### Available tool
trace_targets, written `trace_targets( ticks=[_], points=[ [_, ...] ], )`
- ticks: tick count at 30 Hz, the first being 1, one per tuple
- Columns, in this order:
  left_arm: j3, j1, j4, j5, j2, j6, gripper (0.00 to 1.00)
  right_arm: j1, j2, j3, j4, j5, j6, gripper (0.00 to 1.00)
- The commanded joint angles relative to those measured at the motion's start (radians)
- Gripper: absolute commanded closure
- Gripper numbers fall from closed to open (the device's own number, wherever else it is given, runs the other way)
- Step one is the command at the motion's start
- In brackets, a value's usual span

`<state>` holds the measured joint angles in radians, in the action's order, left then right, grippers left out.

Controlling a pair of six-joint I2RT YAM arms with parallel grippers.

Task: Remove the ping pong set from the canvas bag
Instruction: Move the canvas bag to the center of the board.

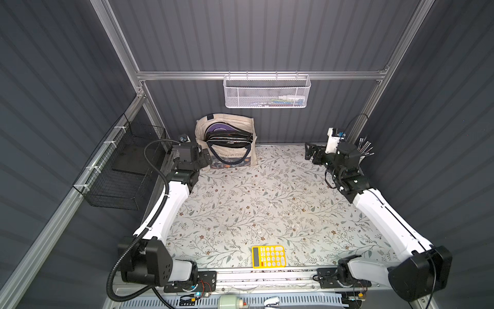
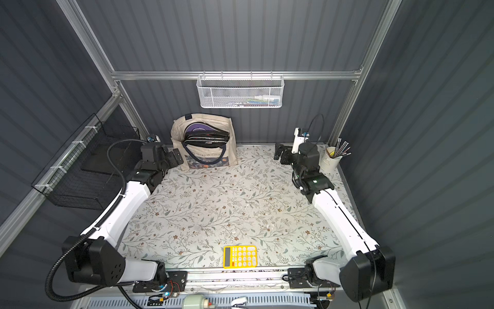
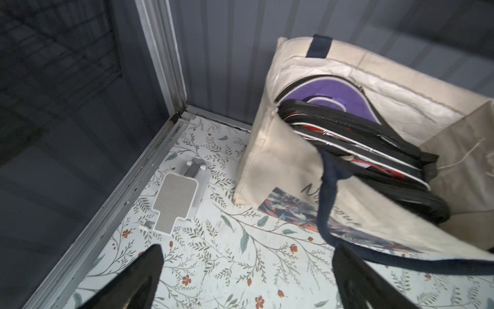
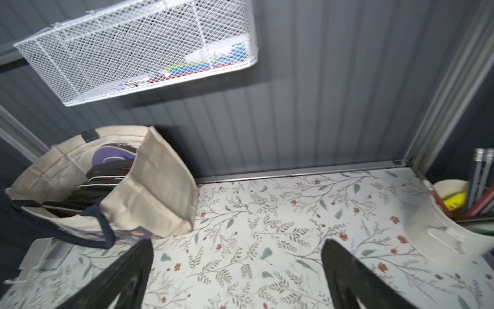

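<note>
The bag's side rim (image 1: 201, 134) (image 3: 272, 95) nearest the white stand stands up while the bag's front edge sags, so my left gripper should move outward onto it next and close.
The cream canvas bag (image 1: 200, 131) (image 2: 177, 133) stands open at the back of the table against the wall. Its navy handle (image 3: 326, 192) hangs over the printed front. The ping pong set (image 1: 228, 136) (image 2: 205, 135) (image 3: 334, 117) (image 4: 107, 171), a black zipped case with a purple panel, stands upright inside the bag. My left gripper (image 1: 206, 157) (image 3: 247, 248) is open just left of the bag's front corner, above the table, holding nothing. One finger is close to the hanging handle. My right gripper (image 1: 310, 152) (image 4: 238, 243) is open and empty, well to the right of the bag.
A yellow calculator (image 1: 268, 256) lies near the front edge. A white mesh basket (image 1: 267, 92) hangs on the back wall, and a black wire basket (image 1: 125, 171) on the left wall. A cup of pens (image 2: 331, 159) stands back right. A small white stand (image 3: 176, 203) lies left of the bag.
</note>
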<state>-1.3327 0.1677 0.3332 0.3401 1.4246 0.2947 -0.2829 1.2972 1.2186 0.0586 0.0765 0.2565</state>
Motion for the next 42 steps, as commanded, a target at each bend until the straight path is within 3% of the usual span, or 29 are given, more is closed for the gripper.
trace_targets(
  ticks=[1, 5, 8, 15, 23, 31, 35, 42],
  points=[
    [-0.174, -0.007, 0.201, -0.009, 0.055, -0.071, 0.00, -0.047, 0.114, 0.181, 0.280, -0.072, 0.046, 0.01],
    [-0.279, -0.017, 0.242, 0.025, 0.116, -0.099, 0.01, -0.110, 0.269, 0.404, 0.429, -0.104, 0.057, 0.01],
    [-0.369, -0.035, 0.293, -0.022, 0.200, -0.100, 0.01, -0.137, 0.381, 0.536, 0.498, -0.144, 0.083, 0.01],
    [-0.535, -0.085, 0.310, -0.115, 0.374, -0.155, 0.01, -0.178, 0.583, 0.777, 0.559, -0.205, 0.128, 0.01],
    [-0.674, -0.108, 0.296, -0.109, 0.521, -0.170, 0.01, -0.208, 0.780, 1.030, 0.626, -0.224, 0.155, 0.06],
    [-0.569, -0.111, 0.122, -0.181, 0.457, -0.119, 0.00, -0.229, 0.906, 1.168, 0.669, -0.229, 0.172, 0.06],
    [-0.648, -0.114, 0.191, -0.141, 0.531, -0.121, 0.01, -0.235, 0.952, 1.200, 0.661, -0.228, 0.184, 0.06],
    [-0.666, -0.115, 0.202, -0.087, 0.587, -0.130, 0.03, -0.240, 0.985, 1.216, 0.630, -0.212, 0.193, 0.09]
  ],
)
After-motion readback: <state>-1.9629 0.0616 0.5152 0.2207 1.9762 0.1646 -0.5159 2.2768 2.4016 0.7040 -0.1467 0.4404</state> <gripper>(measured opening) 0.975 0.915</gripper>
